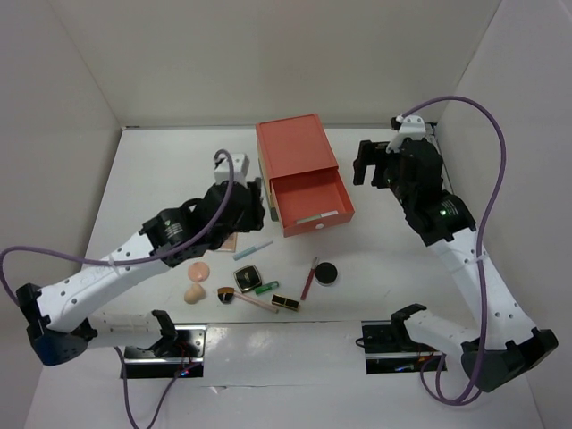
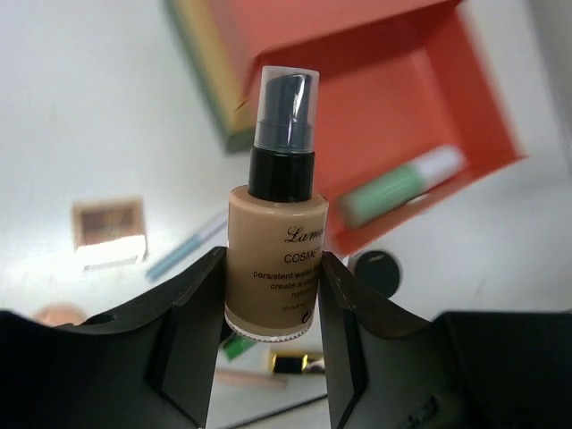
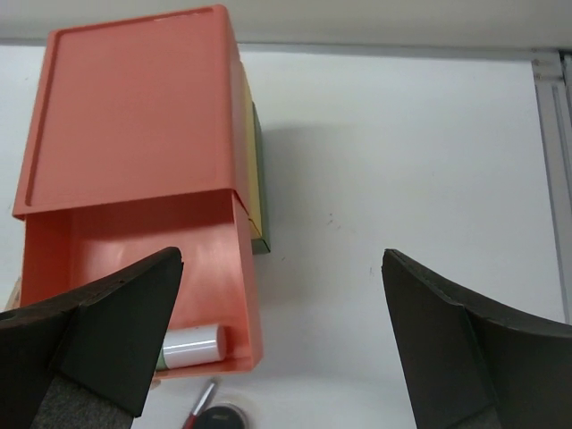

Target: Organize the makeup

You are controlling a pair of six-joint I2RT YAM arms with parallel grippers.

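I will move the foundation bottle in my left gripper over the open top drawer, then lower it beside the mint tube.
My left gripper [image 2: 273, 308] is shut on a beige foundation bottle [image 2: 275, 241] with a black pump and clear cap. It holds the bottle just left of the orange drawer box [image 1: 290, 143], where the left gripper [image 1: 250, 204] hides the bottle from above. The open top drawer [image 1: 320, 223] holds a mint tube [image 2: 402, 183]. My right gripper [image 3: 281, 340] is open and empty above the table, right of the box. On the table lie a blue pencil [image 1: 254, 249], peach puff [image 1: 198, 269], sponge [image 1: 193, 292], brush [image 1: 241, 298], black round compact [image 1: 327, 273] and red gloss stick [image 1: 309, 278].
A square black compact [image 1: 249, 277], a green stick [image 1: 265, 287] and a gold-and-black lipstick [image 1: 286, 304] lie near the front. A palette [image 2: 109, 232] sits under my left arm. White walls close in the table. Yellow and green drawer layers [image 3: 257, 161] show beneath the orange one.
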